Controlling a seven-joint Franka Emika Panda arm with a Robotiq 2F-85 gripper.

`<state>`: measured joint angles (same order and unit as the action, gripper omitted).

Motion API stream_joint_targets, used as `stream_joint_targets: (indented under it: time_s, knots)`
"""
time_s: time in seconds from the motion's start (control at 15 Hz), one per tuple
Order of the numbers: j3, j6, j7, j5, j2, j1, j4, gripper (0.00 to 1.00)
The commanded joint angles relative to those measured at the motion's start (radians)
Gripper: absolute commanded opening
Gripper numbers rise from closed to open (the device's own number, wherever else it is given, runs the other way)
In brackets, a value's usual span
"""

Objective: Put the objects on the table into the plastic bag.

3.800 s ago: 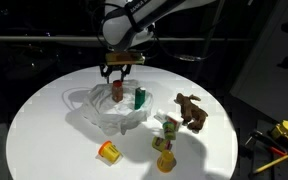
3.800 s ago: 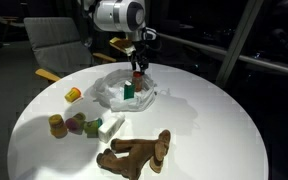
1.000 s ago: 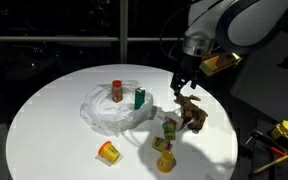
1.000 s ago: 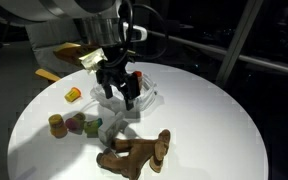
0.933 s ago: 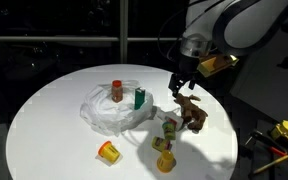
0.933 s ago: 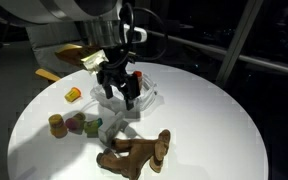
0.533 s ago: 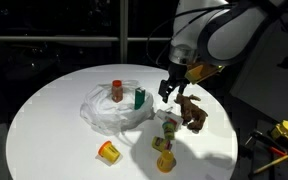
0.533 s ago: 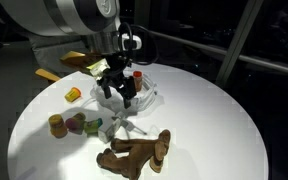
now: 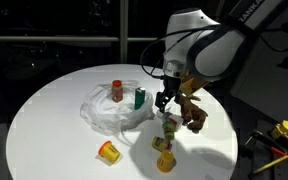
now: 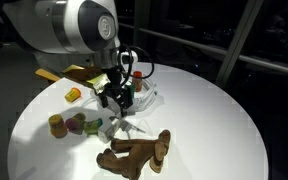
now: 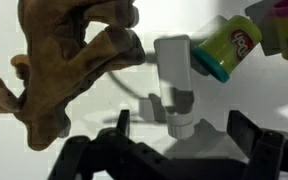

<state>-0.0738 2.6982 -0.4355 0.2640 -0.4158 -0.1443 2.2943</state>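
Observation:
The white bottle-shaped piece (image 11: 174,85) is below, and its narrow end is between the gripper's open fingers, so the robot needs to lower them next and close them around that end (image 11: 180,122).
My gripper (image 9: 164,101) (image 10: 118,99) hangs open low over the white table (image 9: 46,120), between the plastic bag (image 9: 104,112) and the brown plush animal (image 9: 192,112) (image 10: 134,153). In the wrist view its open fingers (image 11: 246,132) stand either side of a small white bottle-shaped piece (image 11: 174,85), not touching it. The plush (image 11: 69,60) lies to its left, a green-and-yellow tub (image 11: 229,48) to its right. The red-capped bottle (image 9: 116,91) and green bottle (image 9: 140,98) stand in the bag. The yellow-orange cup (image 9: 109,152) and yellow tub (image 9: 164,160) lie on the table.
Yellow and red tools (image 9: 282,132) lie beyond the table's edge. A chair (image 10: 56,42) stands behind the table. The multicoloured piece (image 10: 81,125) and a brownish piece (image 10: 56,124) sit close together near the white piece (image 10: 111,126).
The gripper has swung from the bag toward the plush side and come down over the small white piece. Its jaws have stayed open. The objects have not moved.

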Motion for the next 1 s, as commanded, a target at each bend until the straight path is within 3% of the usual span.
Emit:
stream_joint_targets:
  time_s: [0.0, 0.4, 0.8, 0.87, 0.93]
  knots:
    - [-0.021, 0.000, 0.015, -0.020, 0.000, -0.022, 0.000, 1.00]
    - [0.040, 0.008, 0.209, -0.098, -0.078, 0.049, -0.056, 1.00]
    - [0.056, -0.015, 0.305, -0.153, -0.151, 0.079, -0.122, 1.00]
    - [0.068, -0.020, 0.325, -0.172, -0.160, 0.092, -0.129, 0.75]
    - [0.074, -0.023, 0.337, -0.184, -0.168, 0.097, -0.135, 0.74]
